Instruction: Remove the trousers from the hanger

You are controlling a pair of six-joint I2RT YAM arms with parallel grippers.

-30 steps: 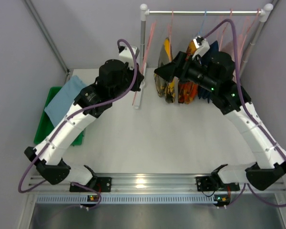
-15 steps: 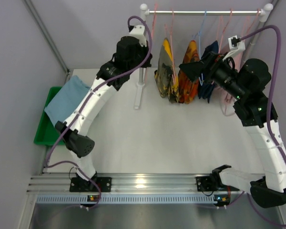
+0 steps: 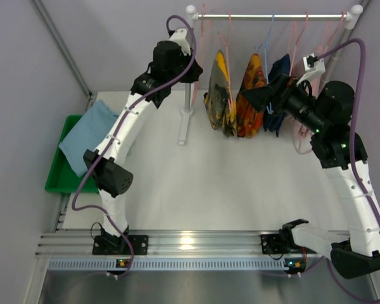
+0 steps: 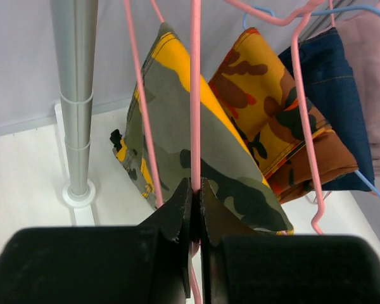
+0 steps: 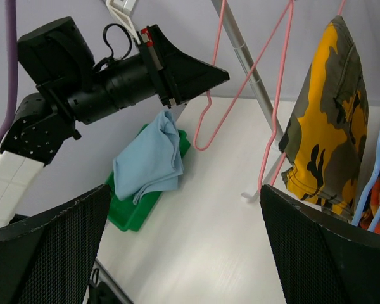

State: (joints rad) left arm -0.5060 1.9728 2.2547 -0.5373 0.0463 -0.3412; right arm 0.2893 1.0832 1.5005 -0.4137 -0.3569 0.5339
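I will next move my left gripper, beside the bar's post, slightly down, then open it off the hanger's wire point(image 4: 195, 95).
The yellow trousers with dark blotches point(image 3: 219, 95) hang folded on a pink hanger under the rail; they also show in the left wrist view point(image 4: 177, 120) and the right wrist view point(image 5: 326, 126). The light blue trousers point(image 3: 88, 134) lie crumpled over the green bin point(image 3: 56, 180) at the left, also in the right wrist view point(image 5: 149, 161). My left gripper point(image 3: 195, 60) is raised beside the rail post and shut on a thin pink hanger wire point(image 4: 195, 95) in front of the yellow trousers. My right gripper point(image 3: 258, 98) is open wide and empty point(image 5: 187, 247), next to the orange-red pair.
The orange-red patterned pair point(image 3: 251, 95) and the navy pair point(image 3: 278, 71) hang right of the yellow pair. A pink cloth point(image 4: 370, 63) hangs further right. The rail point(image 3: 272, 16) rests on a grey post point(image 3: 189, 69) with a white foot. Grey walls stand close behind and beside.
Both arms have stayed at about the same height near the rail. My left gripper has brought the hanger to the rail by the post. My right gripper has drawn back to the right.
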